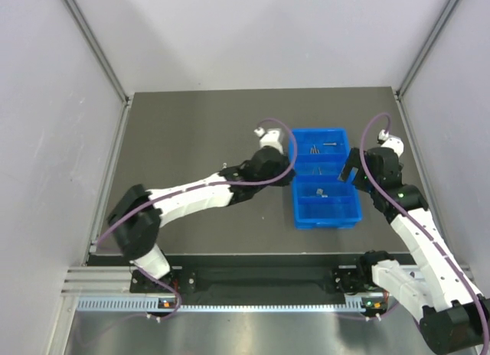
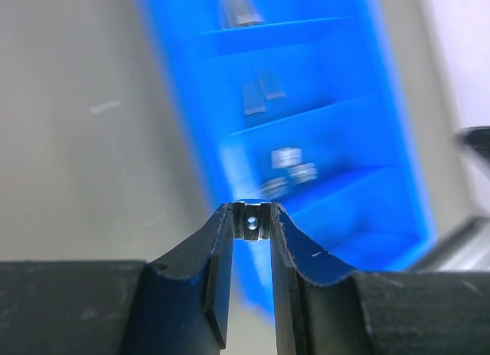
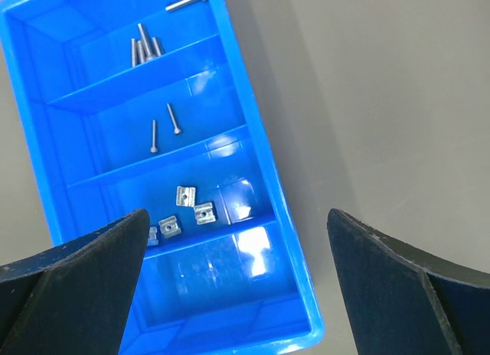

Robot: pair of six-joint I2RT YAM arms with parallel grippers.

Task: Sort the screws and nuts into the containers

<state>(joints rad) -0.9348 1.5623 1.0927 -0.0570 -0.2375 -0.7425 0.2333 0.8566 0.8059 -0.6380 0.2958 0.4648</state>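
Next, my left gripper moves to the right in the top view, past the tray's edge. It goes over the section of the tray where nuts [image 1: 325,190] like the held one already lie.
The blue tray [image 1: 302,210] lies at the right of the table. My left gripper [image 2: 252,210] is shut on a small squarish nut [image 2: 252,220] with a hole in it and holds it above the tray's left edge [image 2: 180,125]. In the top view the left gripper [image 1: 289,171] is at the tray's left side. My right gripper [image 3: 236,217] is open and empty, hovering over the tray's right rim [image 3: 279,194]. Three nuts [image 3: 186,195] and part of another lie in one compartment. Two screws [image 3: 174,118] lie in the compartment beyond it, and several screws [image 3: 142,45] lie further on.
The dark table [image 1: 199,133] is walled in by white panels left, right and behind. A metal rail [image 1: 230,301] runs along the near edge by the arm bases. The tray's nearest compartment [image 3: 222,286] holds nothing.
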